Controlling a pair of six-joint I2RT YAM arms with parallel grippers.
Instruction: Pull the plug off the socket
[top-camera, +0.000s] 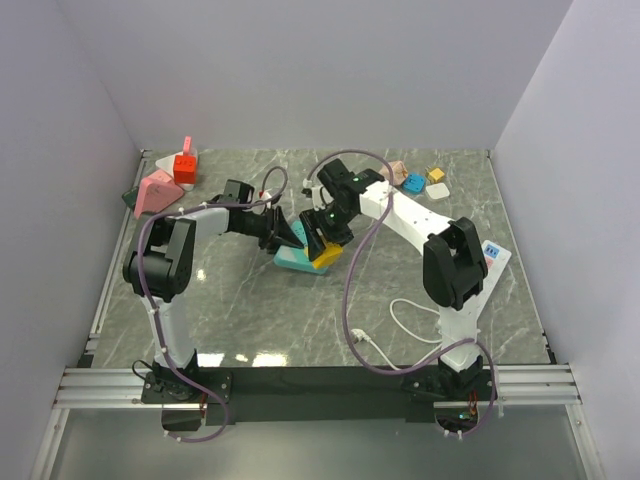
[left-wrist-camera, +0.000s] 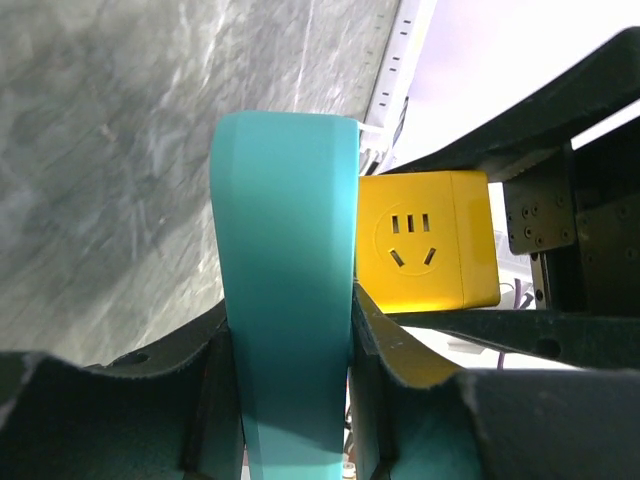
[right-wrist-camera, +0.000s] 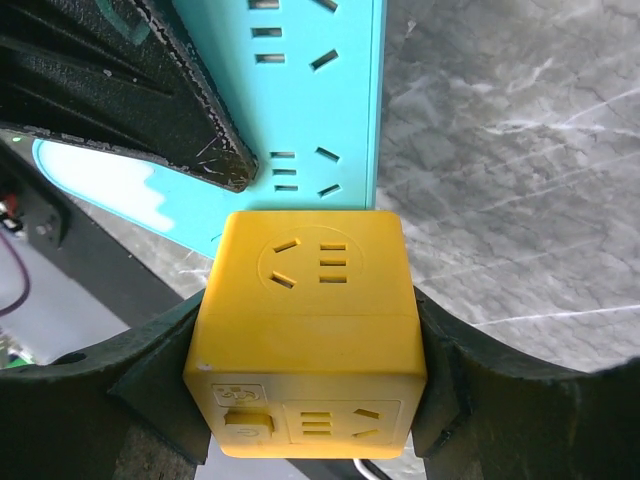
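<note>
I should pull the yellow cube away with my right gripper next, carry it outward and go down to let go of it beside the blue adapter (top-camera: 419, 195). My left gripper holds the teal power strip (top-camera: 291, 262) meanwhile.
A teal power strip (top-camera: 291, 262) lies mid-table. My left gripper (top-camera: 288, 238) is shut on its broad faces; in the left wrist view the strip (left-wrist-camera: 285, 270) fills the gap between the fingers (left-wrist-camera: 395, 345). A yellow cube plug (top-camera: 328, 256) sits flush against the strip's socket face, with no gap showing. My right gripper (top-camera: 325, 243) is shut on the cube. In the right wrist view the cube (right-wrist-camera: 310, 320) is clamped on both sides, just below the teal strip (right-wrist-camera: 320, 90). The left gripper's finger (right-wrist-camera: 150, 100) crosses the strip there. The cube also shows in the left wrist view (left-wrist-camera: 430, 245).
Pink (top-camera: 158, 190) and red (top-camera: 185, 166) blocks lie at the back left. Small blue (top-camera: 413, 182), yellow (top-camera: 436, 174) and white (top-camera: 438, 190) adapters lie at the back right. A white strip (top-camera: 495, 254) and a white cable (top-camera: 405, 318) lie near the right arm.
</note>
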